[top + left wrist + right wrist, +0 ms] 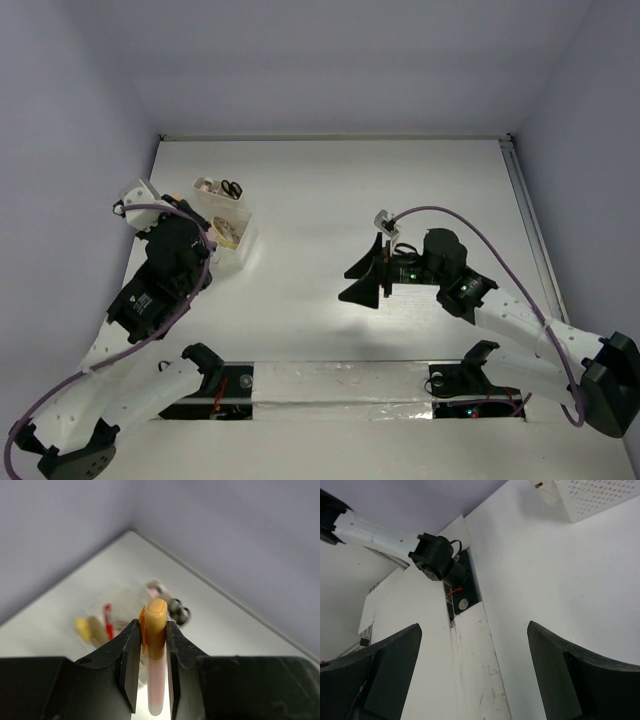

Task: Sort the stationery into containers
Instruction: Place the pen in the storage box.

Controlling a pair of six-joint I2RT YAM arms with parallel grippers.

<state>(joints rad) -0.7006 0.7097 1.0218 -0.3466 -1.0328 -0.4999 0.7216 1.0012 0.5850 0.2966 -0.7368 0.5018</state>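
Observation:
I need to bring the pen-like piece down into the container [247, 222] with my left gripper next, beside the red pen [107, 622] and the yellow bit.
My left gripper [152, 626] is shut on a pen-like piece of stationery [155, 650] with a pale pink body and a yellow-orange cap, held upright between the jaws. Beyond it the clear container [125, 600] shows blurred, with black scissors handles [178, 612], a red pen [107, 622] and a yellow bit [82, 629]. From above, the container [247, 222] stands at the far left with the scissors [231, 187] and a tape roll [225, 233] in it, right beside my left arm [165, 270]. My right gripper [357, 281] hangs open and empty mid-table; its jaws [475, 655] stand wide apart.
A taped strip [340, 385] runs along the near edge between the arm bases. A metal rail [527, 225] lines the table's right side. A white perforated box [600, 497] and an arm's base motor [437, 560] show in the right wrist view.

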